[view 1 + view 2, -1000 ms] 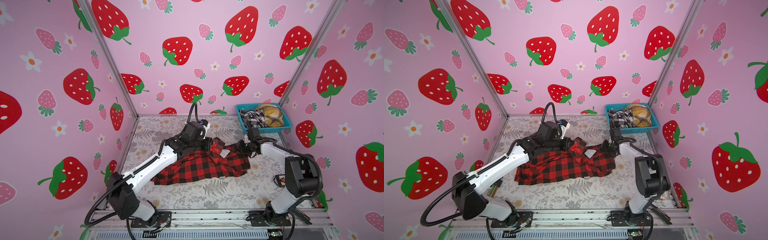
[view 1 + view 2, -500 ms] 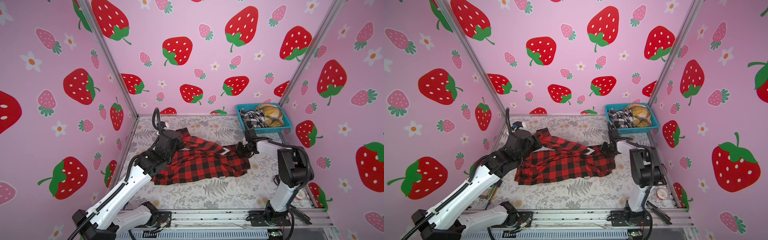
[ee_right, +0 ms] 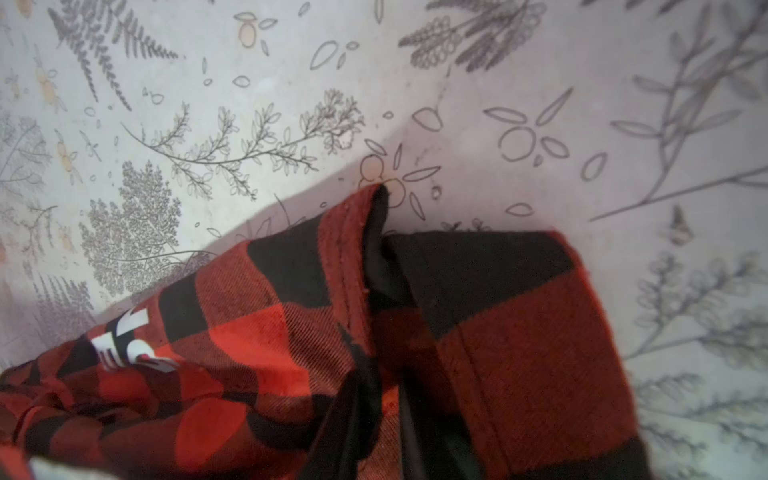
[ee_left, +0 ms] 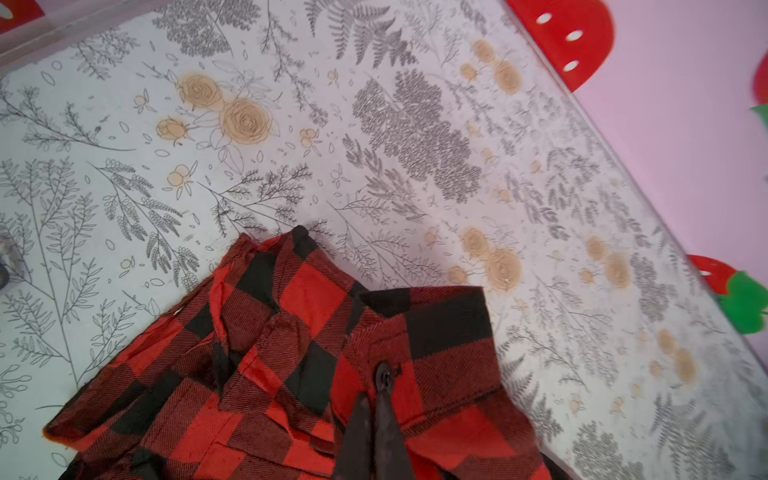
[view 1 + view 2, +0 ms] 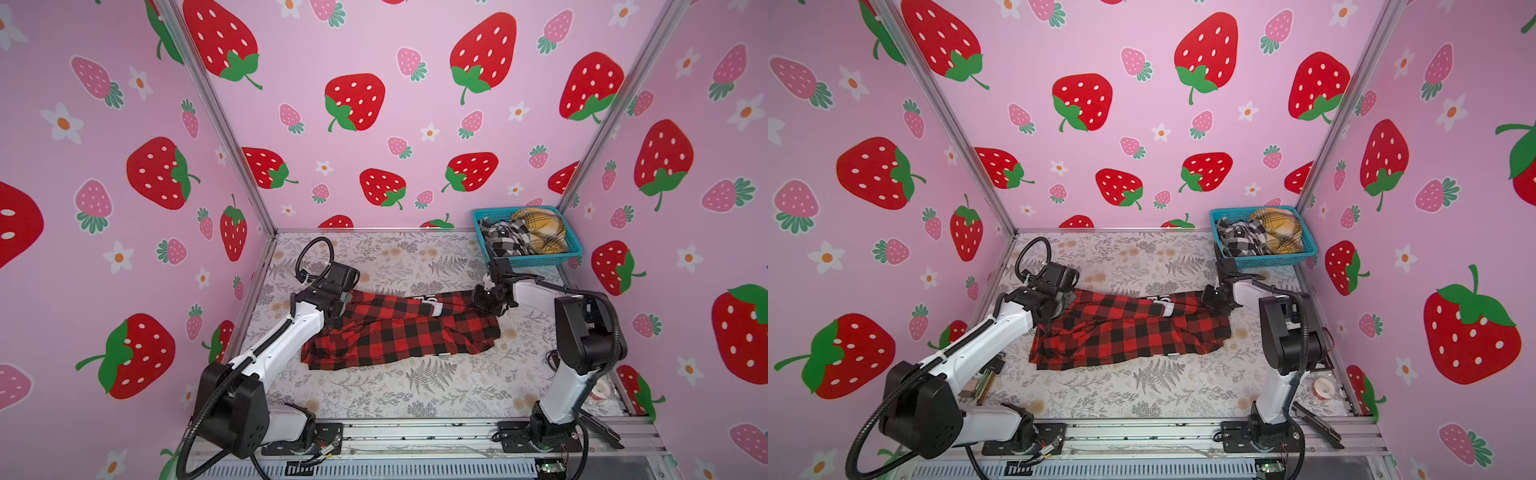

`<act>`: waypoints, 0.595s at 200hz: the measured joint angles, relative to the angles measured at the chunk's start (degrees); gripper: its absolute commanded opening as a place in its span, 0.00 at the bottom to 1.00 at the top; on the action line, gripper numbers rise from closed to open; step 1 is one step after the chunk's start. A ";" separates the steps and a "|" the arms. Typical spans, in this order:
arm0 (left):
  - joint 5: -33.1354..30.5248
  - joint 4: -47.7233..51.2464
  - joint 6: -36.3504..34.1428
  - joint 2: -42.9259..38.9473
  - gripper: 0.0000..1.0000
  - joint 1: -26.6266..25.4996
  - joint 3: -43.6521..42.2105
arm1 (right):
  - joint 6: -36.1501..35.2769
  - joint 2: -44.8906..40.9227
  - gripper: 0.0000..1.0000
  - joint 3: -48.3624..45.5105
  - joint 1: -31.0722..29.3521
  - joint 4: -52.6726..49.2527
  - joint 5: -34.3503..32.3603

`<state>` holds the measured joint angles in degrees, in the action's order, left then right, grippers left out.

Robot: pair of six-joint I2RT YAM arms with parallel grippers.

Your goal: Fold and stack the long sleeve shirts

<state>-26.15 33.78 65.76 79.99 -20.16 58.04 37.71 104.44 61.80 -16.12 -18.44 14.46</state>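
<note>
The shirt's crumpled end [image 5: 329,334] lies below and back of the left gripper, so the left gripper next needs to bring the raised cuff back down onto that cloth and let it go.
A red-and-black check long sleeve shirt [image 5: 399,336] [image 5: 1129,336] lies crumpled across the middle of the floral table. A sleeve with white letters [image 5: 432,305] runs along its far edge between my two grippers. My left gripper [image 5: 343,309] [image 5: 1059,309] is at the shirt's left end. In the left wrist view it [image 4: 376,399] is shut on a cuff just below a black button [image 4: 383,376]. My right gripper [image 5: 478,301] [image 5: 1206,301] is at the shirt's right end. The right wrist view shows it [image 3: 386,407] shut on a fold of the shirt [image 3: 249,324], with cloth draped over the fingers.
A blue basket [image 5: 536,262] [image 5: 1266,262] at the back right corner holds a black-and-white check shirt [image 5: 505,241] and a yellow plaid one [image 5: 540,232]. A tape roll [image 5: 1323,388] lies by the right wall. Pink strawberry walls close in three sides.
My left gripper has carried its end of the shirt from the middle out to the left and down, still held above the table. The right gripper has stayed at the right end.
</note>
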 measured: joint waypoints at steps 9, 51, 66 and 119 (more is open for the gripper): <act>0.31 0.20 0.15 1.44 0.00 0.46 0.00 | -0.42 -0.22 0.48 0.11 -0.07 0.07 0.37; 1.46 0.20 0.26 2.78 0.00 2.60 0.00 | -4.63 -6.82 0.66 0.15 -2.86 -1.92 -2.67; 1.75 0.09 0.26 2.82 0.00 2.97 0.00 | -6.21 -9.77 0.65 1.40 -4.63 -3.19 -4.13; 3.89 -1.29 0.59 4.44 0.00 4.55 -0.20 | -12.09 -6.56 0.56 9.97 -13.94 -5.84 -11.10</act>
<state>-22.26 32.49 66.35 84.42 -15.62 57.84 25.63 97.89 71.77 -30.06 -24.27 3.36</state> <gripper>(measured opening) 0.047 0.598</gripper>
